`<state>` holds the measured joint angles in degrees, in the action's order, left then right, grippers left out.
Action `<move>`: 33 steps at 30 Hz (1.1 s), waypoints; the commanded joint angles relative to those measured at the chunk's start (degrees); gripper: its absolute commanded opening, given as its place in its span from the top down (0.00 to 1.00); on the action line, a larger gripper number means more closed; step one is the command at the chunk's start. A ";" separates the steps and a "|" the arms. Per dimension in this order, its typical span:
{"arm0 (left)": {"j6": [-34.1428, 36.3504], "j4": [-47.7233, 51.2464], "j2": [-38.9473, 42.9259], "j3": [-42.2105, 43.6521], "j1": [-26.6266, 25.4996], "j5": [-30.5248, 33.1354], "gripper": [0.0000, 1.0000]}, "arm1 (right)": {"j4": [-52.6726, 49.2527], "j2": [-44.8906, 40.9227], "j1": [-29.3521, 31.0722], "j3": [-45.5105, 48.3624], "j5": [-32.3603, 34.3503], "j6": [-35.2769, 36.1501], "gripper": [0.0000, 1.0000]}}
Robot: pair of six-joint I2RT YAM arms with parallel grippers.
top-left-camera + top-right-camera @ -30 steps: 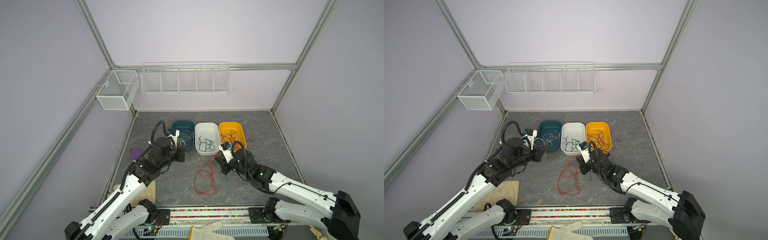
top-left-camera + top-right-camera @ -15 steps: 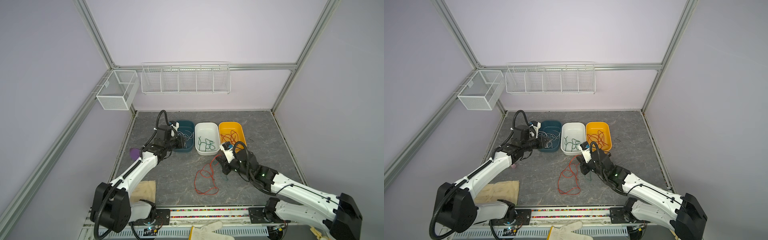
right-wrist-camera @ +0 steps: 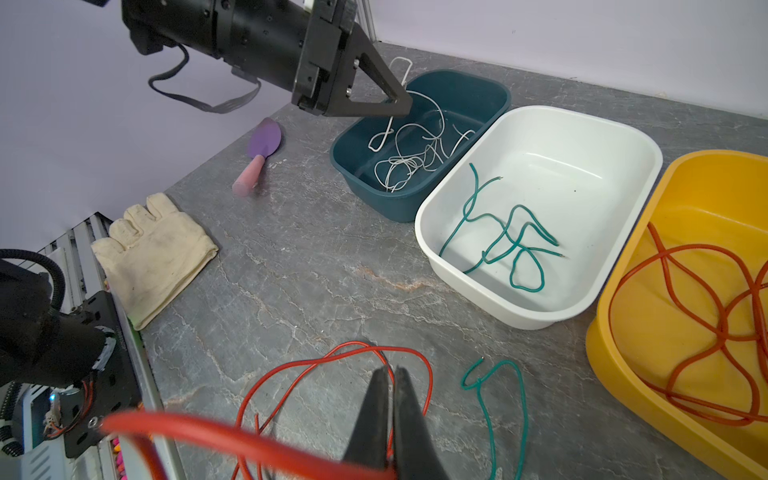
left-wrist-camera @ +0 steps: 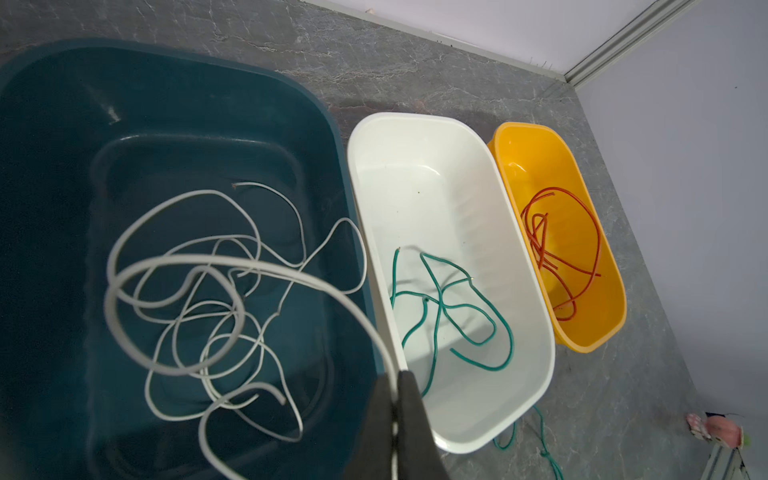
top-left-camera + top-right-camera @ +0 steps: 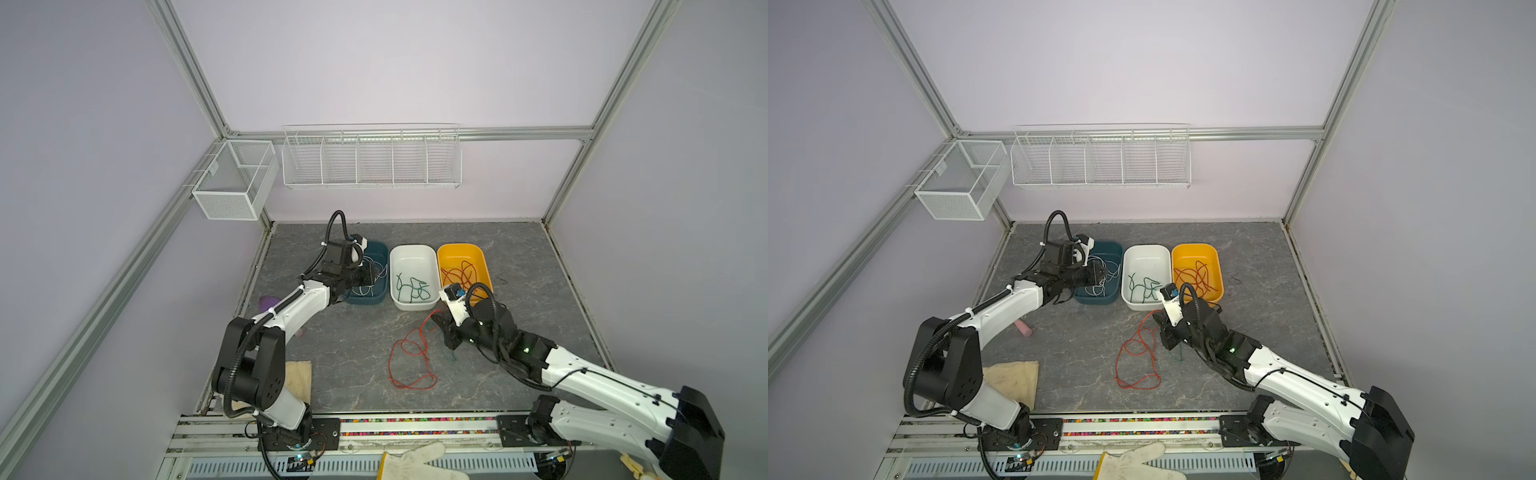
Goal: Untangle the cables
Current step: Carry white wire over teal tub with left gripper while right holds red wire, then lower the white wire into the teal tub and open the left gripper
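My left gripper needs to go down toward the other white cables in the teal bin and let go of the cable, as the white cable's loops already hang inside the teal bin (image 4: pixel 166 54).
My left gripper (image 4: pixel 397 374) is shut on a white cable (image 4: pixel 178 266), holding it over the teal bin (image 4: pixel 166 54). The cable's loops hang down among other white cables in that bin. In both top views this gripper (image 5: pixel 370 272) (image 5: pixel 1100 276) hovers above the middle of the bin's left side. My right gripper (image 3: pixel 390 370) is shut on a red cable (image 3: pixel 316 361) whose loops lie on the table (image 5: pixel 409 361). A green cable (image 3: pixel 490 399) lies loose beside it. More green cables (image 5: pixel 411 286) rest in the white bin (image 5: pixel 413 249), and red-orange ones (image 5: pixel 463 274) in the yellow bin (image 5: pixel 461 248).
A purple trowel with a pink handle (image 3: pixel 264 143) lies left of the teal bin. A cream glove (image 3: pixel 153 253) lies at the front left, another glove (image 5: pixel 415 461) on the front rail. Wire baskets (image 5: pixel 370 158) hang on the back wall.
My left arm has stretched toward the back, carrying the white cable over the teal bin. The right arm and the red cable have barely moved.
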<state>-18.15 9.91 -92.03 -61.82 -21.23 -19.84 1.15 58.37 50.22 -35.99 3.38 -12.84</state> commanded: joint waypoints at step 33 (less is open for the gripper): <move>4.53 5.82 -9.72 -6.81 2.47 -1.75 0.94 | 1.58 2.36 -0.25 0.13 -1.09 0.61 0.93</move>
<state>-14.70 14.98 -102.67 -66.74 -19.14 -20.91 1.17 60.31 50.22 -35.99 3.11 -12.84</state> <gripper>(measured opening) 0.055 0.071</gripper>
